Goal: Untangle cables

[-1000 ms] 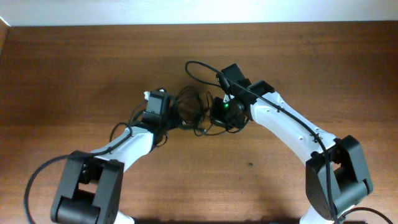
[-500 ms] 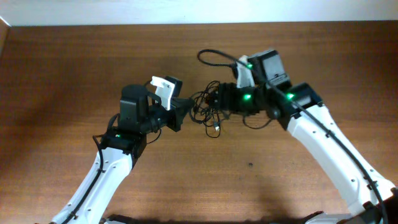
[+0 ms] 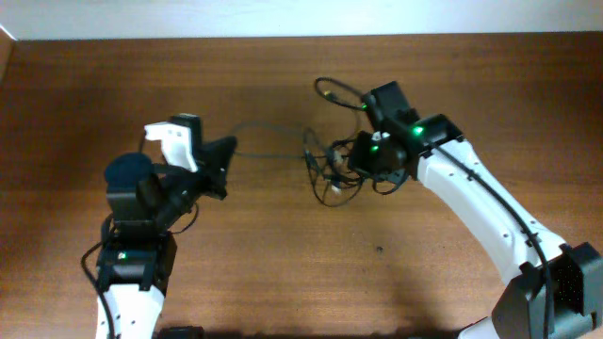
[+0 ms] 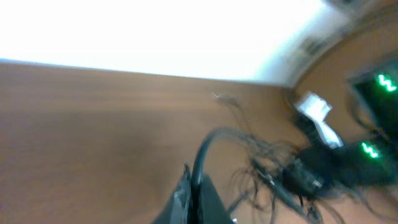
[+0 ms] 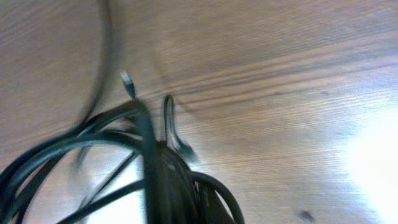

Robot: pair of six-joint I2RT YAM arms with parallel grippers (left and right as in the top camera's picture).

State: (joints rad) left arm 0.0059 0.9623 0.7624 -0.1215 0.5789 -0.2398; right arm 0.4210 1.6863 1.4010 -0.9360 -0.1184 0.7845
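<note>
My left gripper tilts downward and lowers next, then releases the held cable over the bare tabletop below it, clear of the clump.
The cables (image 3: 330, 168) form a small black clump on the brown table, just left of my right gripper (image 3: 358, 162). One thin strand (image 3: 268, 153) runs taut from the clump leftwards to my left gripper (image 3: 228, 151), which is shut on it. The left wrist view shows that cable (image 4: 205, 149) pinched between the dark fingertips (image 4: 186, 190) and leading to the blurred clump (image 4: 298, 171). Seen from the right wrist, a thick bundle of cables (image 5: 155, 168) covers my jaws, with a small plug end (image 5: 127, 82) sticking out; my right gripper (image 5: 180, 208) is shut on the bundle.
A thicker black cable (image 3: 337, 89) loops off the right arm behind the clump. The pale wall edge (image 3: 301, 19) runs along the back of the table (image 3: 283, 264). The right arm's green lights (image 4: 373, 150) show beyond the clump.
My left gripper has pulled back to the left, drawing one strand out of the clump into a taut line. The right gripper shifted slightly and closed on the clump.
</note>
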